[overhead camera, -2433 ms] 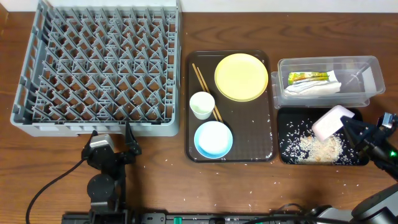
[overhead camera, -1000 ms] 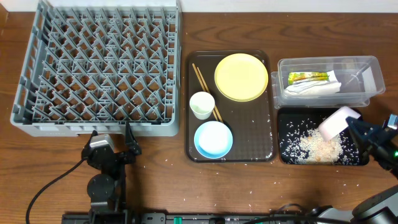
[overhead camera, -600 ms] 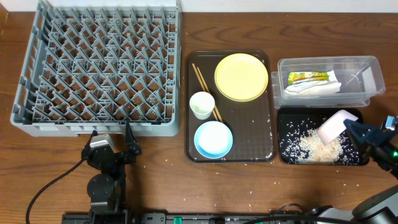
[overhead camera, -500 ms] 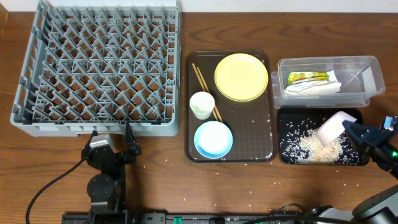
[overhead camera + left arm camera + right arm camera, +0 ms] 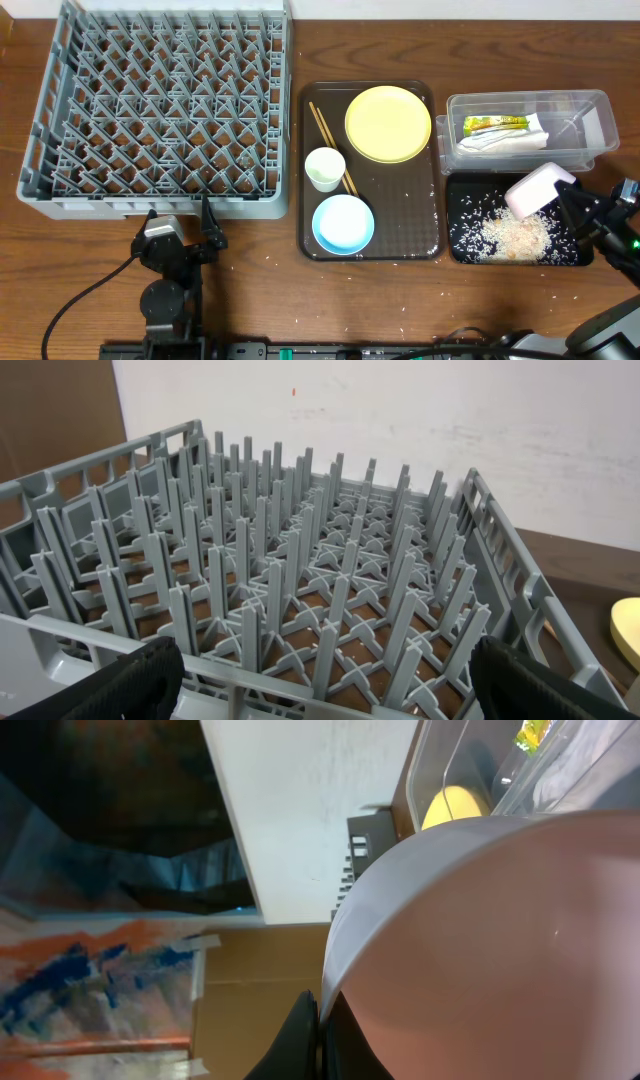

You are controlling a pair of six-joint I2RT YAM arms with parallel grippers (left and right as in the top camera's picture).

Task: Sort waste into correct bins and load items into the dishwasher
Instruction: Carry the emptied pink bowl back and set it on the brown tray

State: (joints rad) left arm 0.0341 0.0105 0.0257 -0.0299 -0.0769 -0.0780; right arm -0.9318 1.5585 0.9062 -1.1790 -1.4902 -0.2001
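Observation:
The brown tray's empty near corner [image 5: 409,216] is below and to the left in the overhead view, so my right gripper should swing there next. It should then level the bowl, lower it and release it.
My right gripper [image 5: 566,200] is shut on the rim of the white bowl [image 5: 538,188], held tilted above the black tray [image 5: 456,190], where a heap of rice [image 5: 508,237] lies. In the right wrist view the bowl [image 5: 500,950] fills the lower right of the frame, its rim pinched between my fingers [image 5: 320,1025]. The clear tub [image 5: 594,103] holds the green-and-yellow wrapper [image 5: 493,124] and crumpled paper [image 5: 500,142]. The yellow plate [image 5: 388,122], small white cup [image 5: 324,168], chopsticks [image 5: 322,125] and light blue bowl [image 5: 343,223] sit on the brown serving tray [image 5: 425,235]. My left gripper [image 5: 325,685] is open and empty before the grey dish rack [image 5: 160,105].
Loose rice grains are scattered on the brown tray [image 5: 410,200] and on the wooden table in front of it [image 5: 330,300]. The rack's front wall [image 5: 330,695] stands close before my left fingers. A white wall stands behind the rack.
My right gripper has kept the white bowl over the black tray, lifting it slightly. The left arm has not moved.

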